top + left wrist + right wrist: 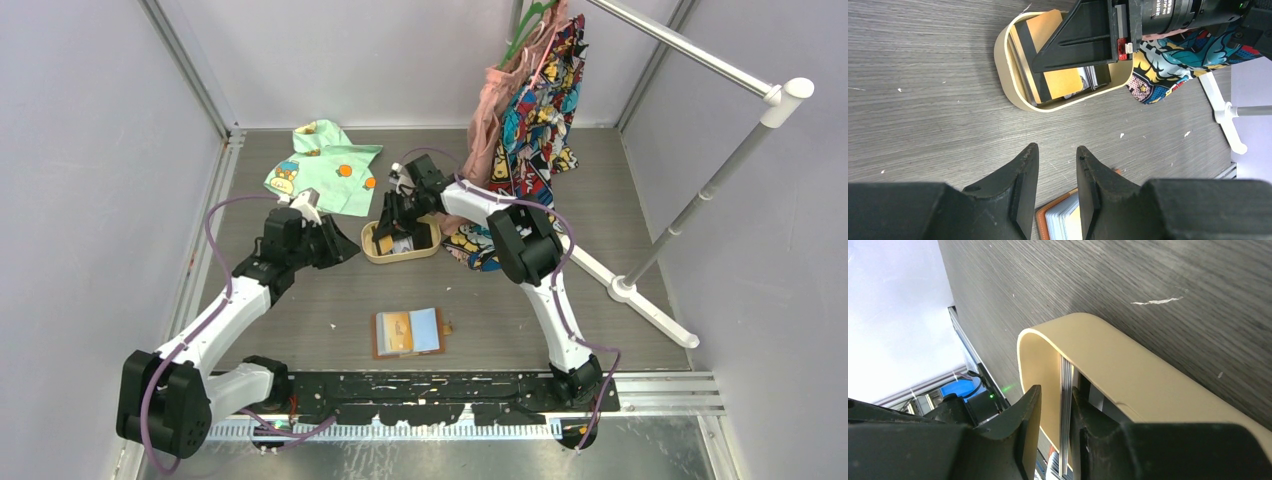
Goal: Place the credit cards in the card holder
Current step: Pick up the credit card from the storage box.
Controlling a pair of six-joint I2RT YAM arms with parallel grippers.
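Observation:
I next need to move my right gripper away from the thin stack of cards, which stands between its open fingers, and close it on a single card further to the right.
The tan oval tray (432, 243) holds credit cards, among them an orange card (1060, 82) with a black stripe. My right gripper (393, 215) reaches down into the tray. In the right wrist view its jaws (1055, 390) are open around a thin stack of cards (1065, 410) seen edge-on; the stack leans on one finger and stands apart from the other. The brown card holder (408, 332) lies open near the front with an orange and a light blue card in it. My left gripper (345, 248) hovers left of the tray, open and empty (1058, 150), with the holder (1063, 220) below it.
A green child's shirt (325, 165) lies at the back left. Colourful garments (540, 110) hang from a white rack (650, 290) at the right, and one patterned cloth (1168, 65) lies against the tray's right side. Grey walls enclose the table.

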